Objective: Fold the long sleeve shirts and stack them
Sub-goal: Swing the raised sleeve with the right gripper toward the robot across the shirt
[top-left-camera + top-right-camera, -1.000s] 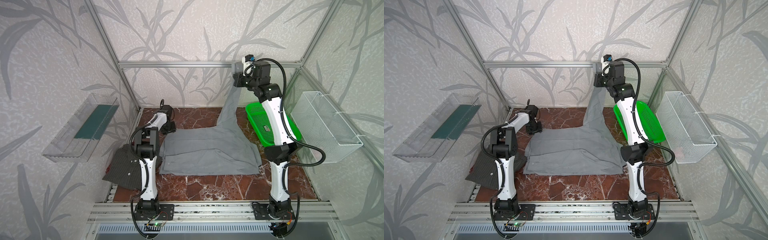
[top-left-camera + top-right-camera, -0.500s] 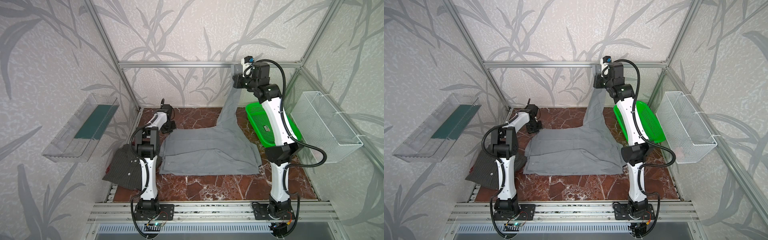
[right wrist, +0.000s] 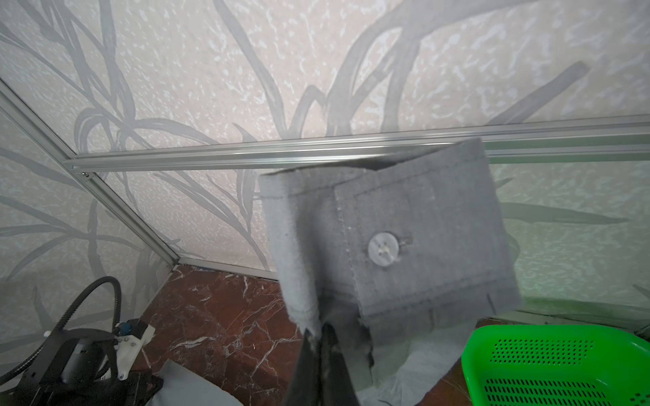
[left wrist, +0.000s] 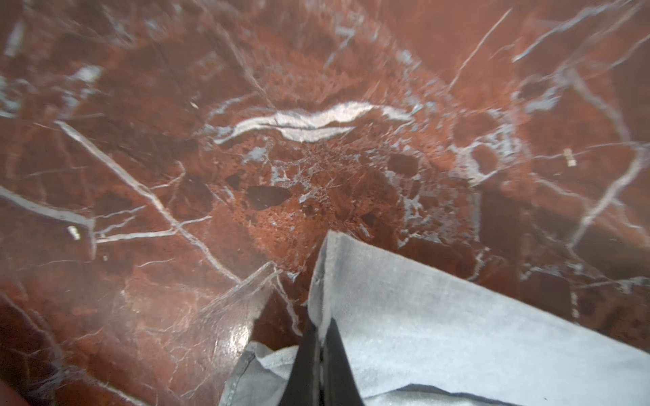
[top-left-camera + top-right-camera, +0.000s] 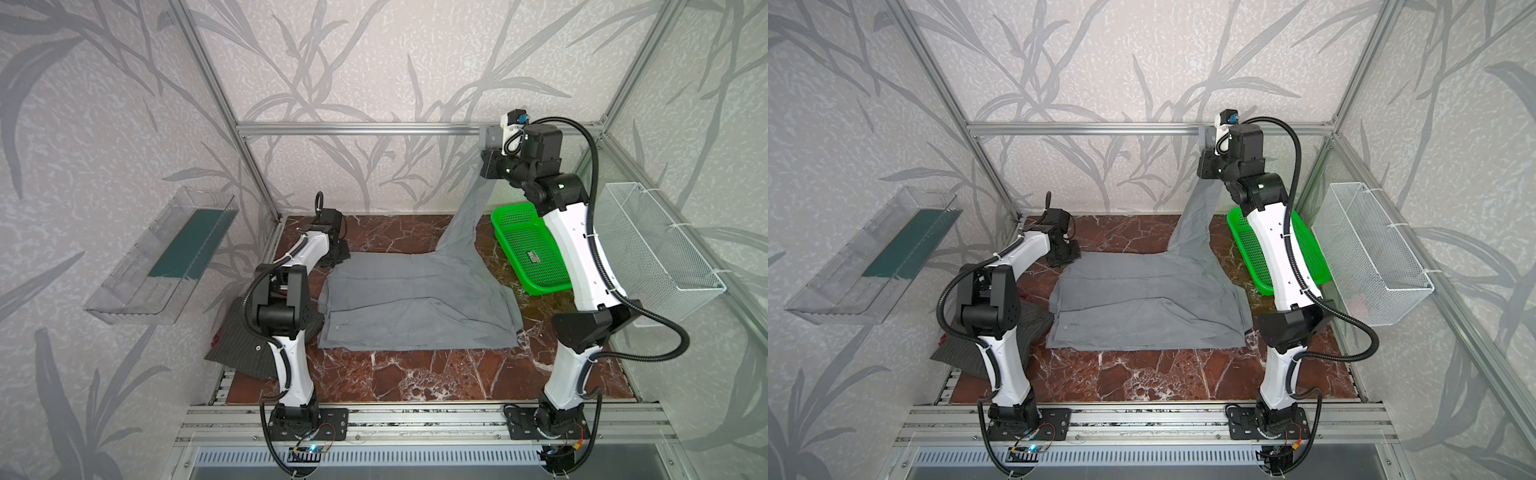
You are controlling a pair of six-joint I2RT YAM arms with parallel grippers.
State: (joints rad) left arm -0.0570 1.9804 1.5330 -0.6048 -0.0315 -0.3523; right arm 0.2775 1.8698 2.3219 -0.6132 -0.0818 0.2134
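I will next move my left gripper back and let go of the grey shirt's pinched edge on top of the grey shirt's end (image 5: 342,294) by the charcoal shirt (image 5: 245,345), because that end lies back of my left gripper.
The mid-grey shirt (image 5: 415,303) (image 5: 1142,307) lies spread on the marble table in both top views. One sleeve rises from it to the back right. My right gripper (image 5: 489,163) (image 5: 1206,166) is high up there, shut on the sleeve's buttoned cuff (image 3: 404,228), as the right wrist view shows (image 3: 318,332). My left gripper (image 5: 343,255) (image 5: 1073,253) is low at the shirt's far left corner, shut on that edge of cloth (image 4: 422,316), its tips (image 4: 320,321) pinching the hem. The charcoal pinstriped shirt (image 5: 245,345) (image 5: 963,353) lies crumpled at the front left, partly hidden by the left arm.
A green mesh basket (image 5: 528,249) (image 3: 562,365) sits at the back right beside the raised sleeve. A white wire basket (image 5: 660,249) hangs on the right wall and a clear tray (image 5: 162,257) on the left wall. Bare marble (image 5: 415,374) shows in front of the shirt.
My left gripper has closed on the grey shirt's far left corner. The right gripper still holds the cuff high and has moved a little to the right and toward the front.
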